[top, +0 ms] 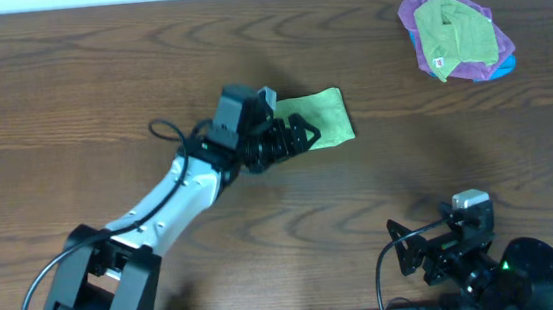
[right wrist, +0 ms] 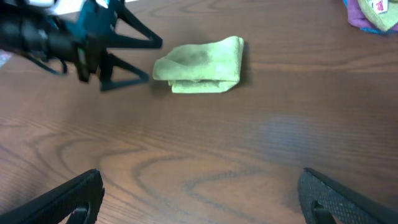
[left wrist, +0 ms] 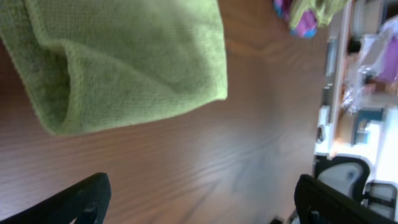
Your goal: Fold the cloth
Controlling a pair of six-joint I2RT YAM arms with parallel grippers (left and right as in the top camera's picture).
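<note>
I will next lower my left gripper onto the cloth's nearest folded edge (top: 278, 113) (left wrist: 142, 119), with my open fingers going around its layers. My fingers have only bare wood between them, short of that edge of the cloth.
A green cloth (top: 321, 117) lies folded into a small rectangle on the wooden table (top: 99, 80). It fills the top left of the left wrist view (left wrist: 124, 62) and shows far off in the right wrist view (right wrist: 202, 64). My left gripper (top: 297, 136) is open and empty, just at the cloth's left edge; its fingers (left wrist: 199, 202) frame bare wood. My right gripper (top: 427, 250) is open and empty near the front right of the table, its fingers (right wrist: 202, 193) over bare wood.
A pile of cloths, green on purple and blue (top: 457, 34), lies at the back right and shows in the left wrist view (left wrist: 305, 15) and right wrist view (right wrist: 373, 12). The left arm (right wrist: 74, 40) stretches across the middle.
</note>
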